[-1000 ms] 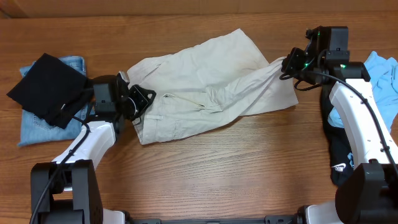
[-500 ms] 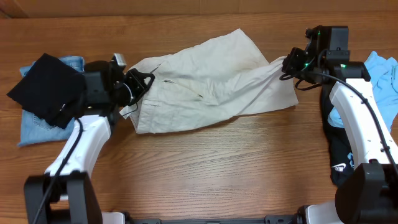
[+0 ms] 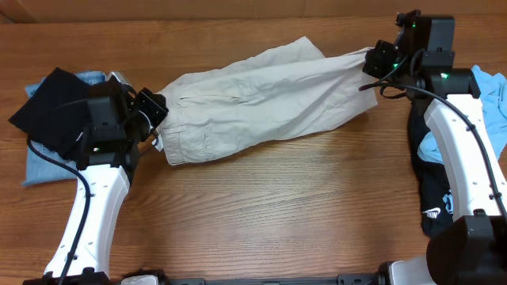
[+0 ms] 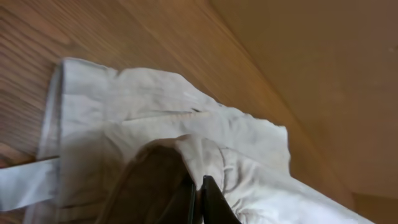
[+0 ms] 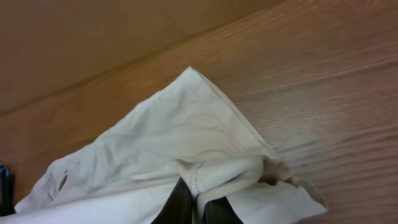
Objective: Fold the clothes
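The shorts' flat far corner lies to the left of my right gripper in the overhead view, so I will lower the overreaching hem outward toward it and release.
Beige shorts (image 3: 261,103) lie stretched across the far middle of the table, pulled taut between my two grippers. My left gripper (image 3: 155,119) is shut on the shorts' left end; the left wrist view shows the fingers (image 4: 199,193) pinching a fold of the beige cloth (image 4: 155,124). My right gripper (image 3: 372,59) is shut on the shorts' right end, lifted a little off the table; the right wrist view shows the fingers (image 5: 198,202) clamped on a bunched hem of the shorts (image 5: 186,137).
A black garment (image 3: 55,111) lies on folded blue jeans (image 3: 47,162) at the far left. A light blue garment (image 3: 487,99) and a black garment (image 3: 434,198) lie at the right edge. Bare wood table (image 3: 277,214) lies in front.
Both grippers moved apart and toward the far side, the left going left and the right up and right. The shorts, loose and wrinkled before, are pulled straighter and flatter.
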Available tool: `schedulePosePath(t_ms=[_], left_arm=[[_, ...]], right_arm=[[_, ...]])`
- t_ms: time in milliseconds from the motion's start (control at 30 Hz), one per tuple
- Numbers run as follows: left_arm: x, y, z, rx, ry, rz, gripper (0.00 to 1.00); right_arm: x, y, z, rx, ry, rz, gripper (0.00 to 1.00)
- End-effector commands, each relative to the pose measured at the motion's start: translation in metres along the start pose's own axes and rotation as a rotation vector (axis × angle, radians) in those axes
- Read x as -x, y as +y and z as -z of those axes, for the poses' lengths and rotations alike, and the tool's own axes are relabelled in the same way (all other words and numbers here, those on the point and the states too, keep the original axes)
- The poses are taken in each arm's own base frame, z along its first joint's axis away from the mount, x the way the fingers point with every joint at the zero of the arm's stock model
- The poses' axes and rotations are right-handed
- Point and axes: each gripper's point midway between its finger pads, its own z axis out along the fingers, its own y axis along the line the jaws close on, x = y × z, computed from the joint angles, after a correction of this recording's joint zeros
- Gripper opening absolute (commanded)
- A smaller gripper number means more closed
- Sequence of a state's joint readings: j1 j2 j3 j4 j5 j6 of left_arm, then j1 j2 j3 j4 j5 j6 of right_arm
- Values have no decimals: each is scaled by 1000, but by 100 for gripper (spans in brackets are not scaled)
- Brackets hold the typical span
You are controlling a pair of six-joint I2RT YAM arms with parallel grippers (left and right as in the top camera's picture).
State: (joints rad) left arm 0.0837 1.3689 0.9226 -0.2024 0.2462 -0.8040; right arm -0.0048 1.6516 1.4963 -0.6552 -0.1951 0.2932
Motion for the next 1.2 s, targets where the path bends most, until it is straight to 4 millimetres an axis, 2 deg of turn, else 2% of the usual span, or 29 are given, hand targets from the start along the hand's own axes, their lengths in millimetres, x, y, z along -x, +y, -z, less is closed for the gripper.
schedulePosePath(t_ms=[0,233,367,467,633,933,1167], left_arm=[[35,6,10,79,-161,-24,4],[54,2,14,79,-255,-31,4],[65,8,18,121,-319,-27,4],[67,11,14,129,-324,-27,4],[71,18,-3,145,-341,-27,5],[68,41,-47,179,-332,-26,4],[73,45,-58,174,-357,-26,4]], right_arm=[[30,5,16,-7,-106,31,4],[43,14,4,17,-133,82,4],[44,24,-17,41,-129,138,4],[37,23,-36,41,-103,140,4],[22,10,-66,3,-53,131,4],[8,-3,-100,-10,-13,124,4],[19,0,-116,13,-72,137,4]])
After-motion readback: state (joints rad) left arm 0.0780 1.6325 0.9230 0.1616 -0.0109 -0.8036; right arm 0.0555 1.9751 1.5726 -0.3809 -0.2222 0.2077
